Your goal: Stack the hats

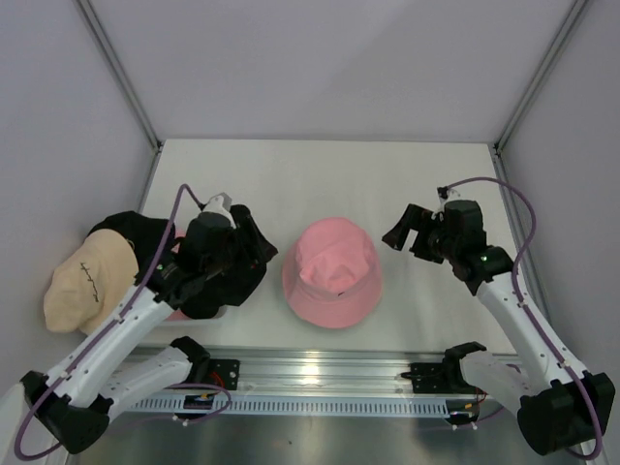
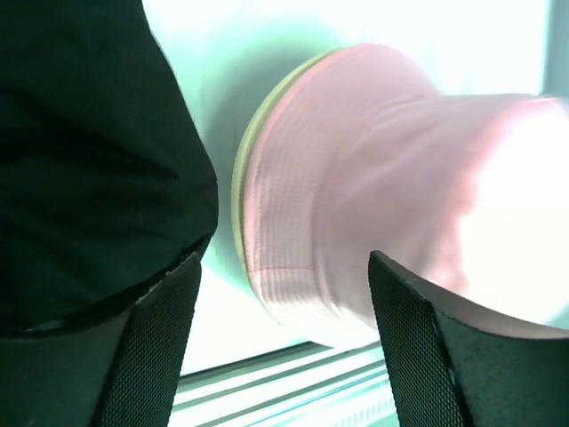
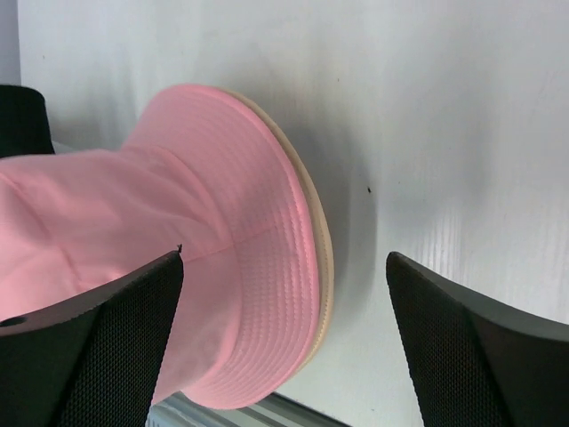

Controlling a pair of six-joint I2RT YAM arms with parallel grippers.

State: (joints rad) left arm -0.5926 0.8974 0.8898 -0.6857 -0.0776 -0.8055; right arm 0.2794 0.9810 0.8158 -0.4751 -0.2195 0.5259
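I will next move my left gripper away from the pink hat and then lower it to the black fabric [image 1: 235, 285] [image 2: 127, 197], because the black hat is still lying beside the pink hat.
A pink hat [image 1: 332, 273] lies crown up in the middle of the white table; it also shows in the left wrist view [image 2: 373, 178] and the right wrist view [image 3: 222, 267]. A black hat [image 1: 136, 235] lies at the left, with a cream hat [image 1: 87, 281] with dark script beside it at the far left. A sliver of pink [image 1: 178, 312] shows under the black fabric. My left gripper [image 1: 254, 248] is open and empty [image 2: 284, 356], between the black hat [image 2: 89, 151] and the pink hat. My right gripper [image 1: 402, 232] is open and empty [image 3: 284, 347], just right of the pink hat.
A metal rail [image 1: 320, 373] runs along the table's near edge by the arm bases. Grey walls with metal posts [image 1: 121, 73] close in the back and sides. The cream hat hangs past the table's left edge.
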